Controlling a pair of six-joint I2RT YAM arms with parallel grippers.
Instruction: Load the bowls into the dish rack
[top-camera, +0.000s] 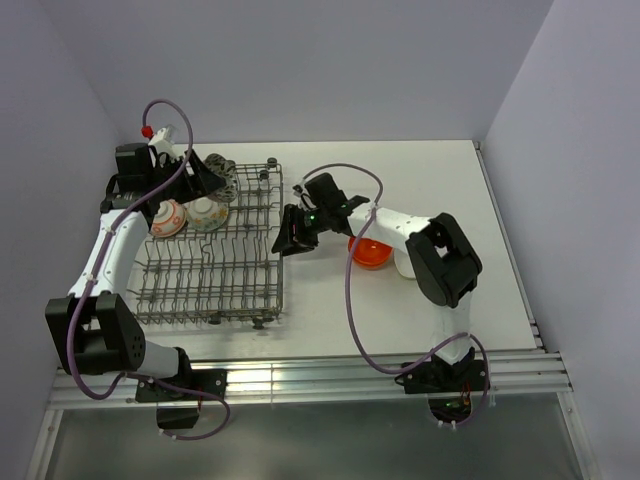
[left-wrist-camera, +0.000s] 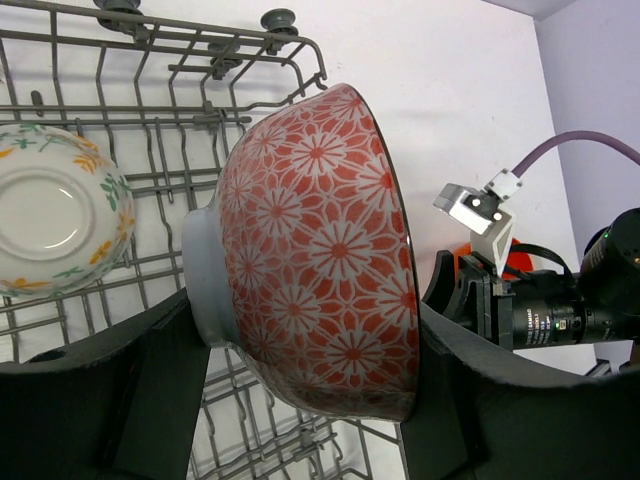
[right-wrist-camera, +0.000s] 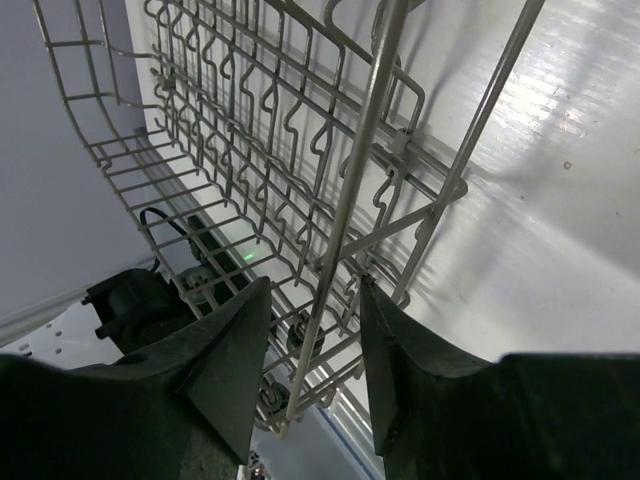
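Observation:
The empty wires of the dish rack beside the white bowl (top-camera: 243, 204) (left-wrist-camera: 168, 180) lie below my left gripper, to its right in the top view, so I should next turn it, move across, lower it and let go.
My left gripper (top-camera: 205, 180) (left-wrist-camera: 310, 330) is over the far part of the dish rack (top-camera: 215, 290) (left-wrist-camera: 150, 110). It is shut on a bowl (left-wrist-camera: 320, 250) with a red-orange flower pattern and a grey foot. The bowl is tipped on its side, one finger on the foot and one on the rim. Two more patterned bowls (top-camera: 167, 217) (top-camera: 207, 212) lie in the rack. In the left wrist view a white bowl with orange and green flowers (left-wrist-camera: 55, 220) lies in the rack left of the held bowl. My right gripper (top-camera: 290, 232) (right-wrist-camera: 313, 290) is open astride a wire of the rack's right edge (right-wrist-camera: 355, 170) without touching it. A glossy orange bowl (top-camera: 370, 252) sits on the table under the right arm.
Lavender walls close in the white table (top-camera: 440, 190) at the left, back and right. The right arm's camera (left-wrist-camera: 560, 310) is close to the right of the held bowl. Small dark wheels (left-wrist-camera: 280, 20) line the rack's far rim.

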